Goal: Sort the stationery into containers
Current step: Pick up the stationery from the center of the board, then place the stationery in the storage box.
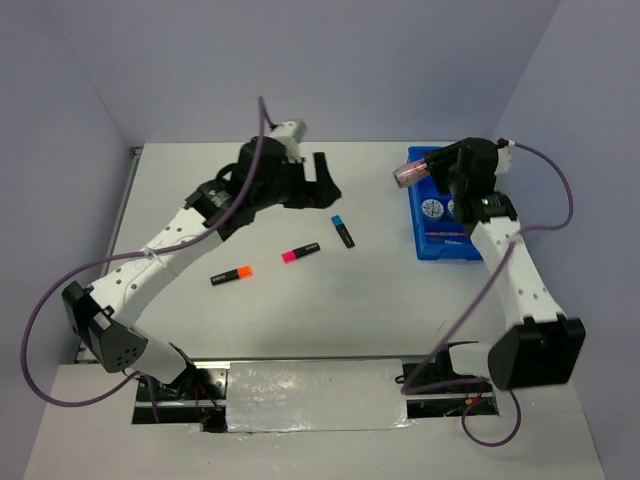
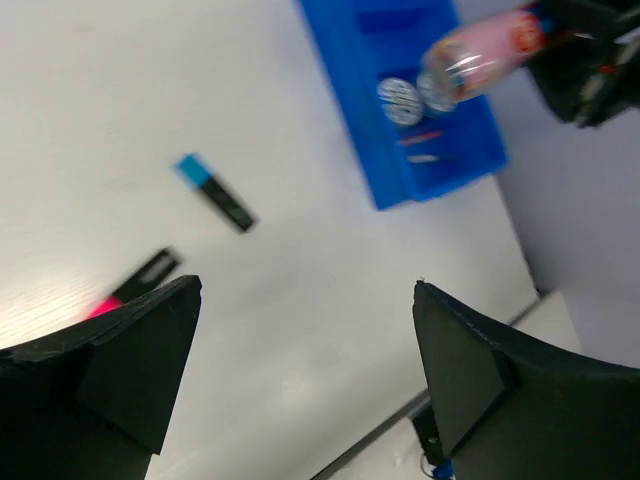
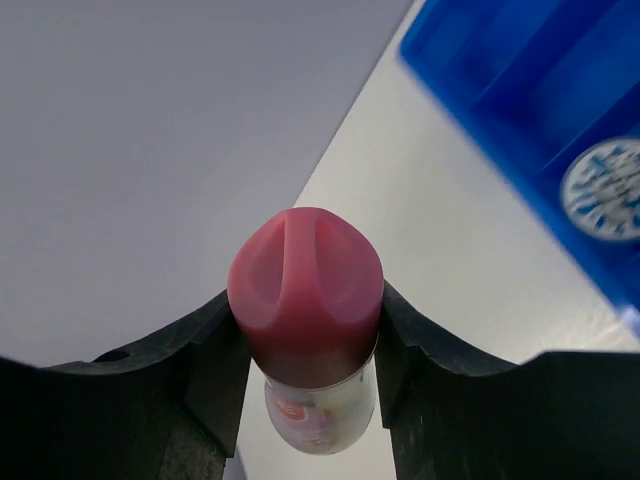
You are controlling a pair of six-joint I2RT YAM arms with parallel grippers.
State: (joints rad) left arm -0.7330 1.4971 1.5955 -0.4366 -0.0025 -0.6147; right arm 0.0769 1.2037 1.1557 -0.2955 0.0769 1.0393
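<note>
My right gripper needs to move outward and to the right in the top view next, then down over the tray's far section (image 3: 493,42), because the tube sticks out past the tray's side edge.
My right gripper (image 1: 428,170) (image 3: 305,318) is shut on the pink patterned tube (image 1: 409,172) (image 3: 305,285), held in the air over the far left corner of the blue tray (image 1: 440,251) (image 3: 480,60). Two blue-white discs (image 1: 434,208) (image 2: 399,100) (image 3: 603,188) lie in the tray, with thin pens (image 2: 422,138) in the compartment beside them. My left gripper (image 1: 325,186) (image 2: 307,300) hangs open and empty above the table's middle back. Below it lie the blue-capped highlighter (image 1: 343,231) (image 2: 213,192), the pink-capped one (image 1: 300,252) (image 2: 135,285) and the orange-capped one (image 1: 231,274).
The tray stands near the table's right edge, with the wall close behind and to the right. The three highlighters lie spread in a loose row across the table's middle. Purple cables loop off both arms.
</note>
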